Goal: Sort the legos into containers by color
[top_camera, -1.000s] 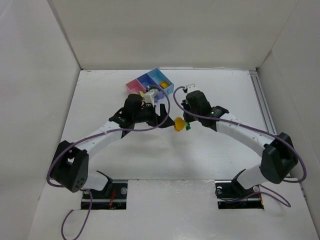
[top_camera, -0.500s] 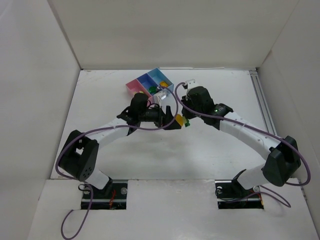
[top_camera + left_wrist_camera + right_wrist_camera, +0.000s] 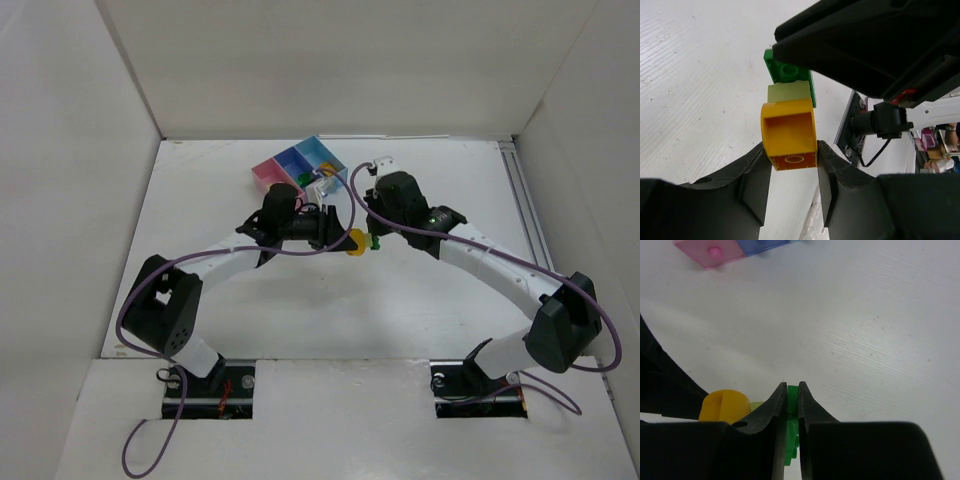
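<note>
The dark green lego goes outward with my right gripper next, over the bin, for release there. Green legos already lie in the purple-blue bin.
Three legos are stuck together above the table: an orange-yellow one, a pale yellow-green one and a dark green one. My left gripper is shut on the orange-yellow lego, one finger pressing each side. My right gripper is shut on the dark green lego, which shows as a thin edge between its fingers. The two grippers meet tip to tip just in front of the containers. The pink, purple-blue and light blue bins stand joined in a row.
A green lego and an orange-yellow one lie inside the bins. White walls close in the table at the left, back and right. The pink bin shows at the top left of the right wrist view.
My left gripper has moved a little beside the joined legos and closed on the orange-yellow one. The right gripper has kept its hold on the green one.
</note>
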You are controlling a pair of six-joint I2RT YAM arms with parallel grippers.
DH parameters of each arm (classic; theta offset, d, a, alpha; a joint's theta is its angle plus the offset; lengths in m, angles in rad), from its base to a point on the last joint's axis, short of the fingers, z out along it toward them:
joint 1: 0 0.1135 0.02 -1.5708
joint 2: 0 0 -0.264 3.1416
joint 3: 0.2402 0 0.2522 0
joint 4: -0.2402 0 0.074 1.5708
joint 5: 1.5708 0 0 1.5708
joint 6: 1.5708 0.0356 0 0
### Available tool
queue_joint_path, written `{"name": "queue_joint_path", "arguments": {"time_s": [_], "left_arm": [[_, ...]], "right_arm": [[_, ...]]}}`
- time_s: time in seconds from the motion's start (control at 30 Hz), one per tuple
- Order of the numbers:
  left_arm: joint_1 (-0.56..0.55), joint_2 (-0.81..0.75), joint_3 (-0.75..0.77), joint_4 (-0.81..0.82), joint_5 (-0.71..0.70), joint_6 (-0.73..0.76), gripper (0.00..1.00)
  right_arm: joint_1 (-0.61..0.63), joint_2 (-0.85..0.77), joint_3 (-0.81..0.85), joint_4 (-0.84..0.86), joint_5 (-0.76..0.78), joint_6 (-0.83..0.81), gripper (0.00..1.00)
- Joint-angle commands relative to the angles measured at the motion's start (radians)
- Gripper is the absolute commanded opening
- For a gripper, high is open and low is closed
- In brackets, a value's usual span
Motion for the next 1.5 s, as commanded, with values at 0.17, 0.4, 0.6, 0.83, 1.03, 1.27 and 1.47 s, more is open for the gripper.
{"name": "queue_joint_path", "arguments": {"time_s": [0.17, 0.4, 0.6, 0.83, 1.03, 1.27, 1.47], "left_arm": [[-0.008, -0.126, -0.025, -0.055, -0.076, 0.007, 0.0], [0.047, -0.253, -0.037, -0.216, -0.255, 0.021, 0.0], [0.128, -0.356, 0.039, -0.439, -0.692, -0.016, 0.0], [0.249, -0.441, 0.039, -0.44, -0.82, -0.038, 0.0], [0.372, -0.415, 0.049, -0.39, -0.752, -0.05, 0.0], [0.381, -0.347, 0.075, -0.289, -0.731, 0.02, 0.02], [0.391, -0.283, 0.153, -0.278, -0.692, 0.056, 0.02]], "right_arm": [[-0.064, 0.013, 0.049, -0.008, 0.156, 0.001, 0.0], [-0.095, 0.039, 0.072, 0.082, 0.161, -0.04, 0.0], [-0.115, 0.12, 0.159, 0.268, -0.029, -0.138, 0.0], [-0.106, 0.353, 0.392, 0.44, -0.207, -0.263, 0.0], [-0.106, 0.533, 0.541, 0.493, -0.282, -0.334, 0.0], [-0.086, 0.734, 0.713, 0.549, -0.328, -0.405, 0.0], [-0.097, 0.898, 0.855, 0.647, -0.403, -0.341, 0.0]]}}
